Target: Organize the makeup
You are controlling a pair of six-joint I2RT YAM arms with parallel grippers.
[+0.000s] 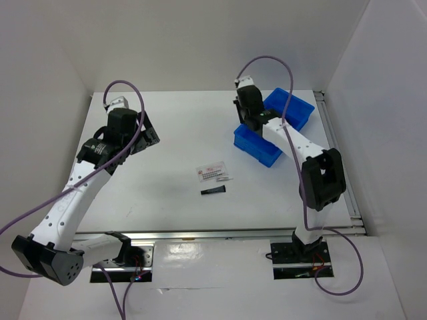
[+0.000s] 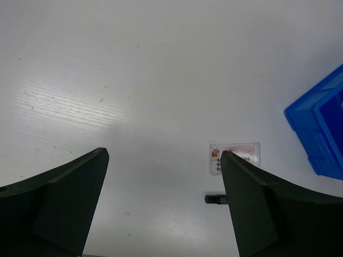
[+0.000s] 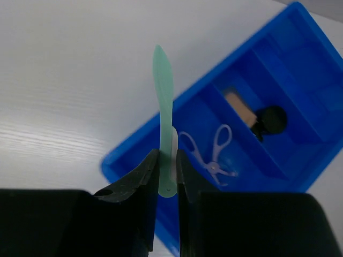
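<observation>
My right gripper moves to its right in the top view next, lowers and releases the tool, since an open part of the bin's bottom beside the lavender looped piece (image 3: 214,155) lies below.
My right gripper (image 3: 168,155) is shut on a slim mint-green, blade-shaped tool (image 3: 163,91) with a white strip, held roughly level over the left edge of the blue divided bin (image 3: 214,69). Inside the bin lie a lavender looped piece (image 3: 214,155) and a tan cylinder (image 3: 241,107) with a black cap (image 3: 270,119). On the table between the arms lie a white red-printed sachet (image 1: 213,173) and a slim black tube (image 1: 213,191). My left gripper (image 2: 163,154) hangs open above bare table, left of the sachet (image 2: 236,156) and the tube (image 2: 215,199).
The blue bin (image 1: 260,148) stands at the back right of the white table, partly under the right arm (image 1: 293,143). White walls close in the table on the left, back and right. A metal rail runs along the near edge.
</observation>
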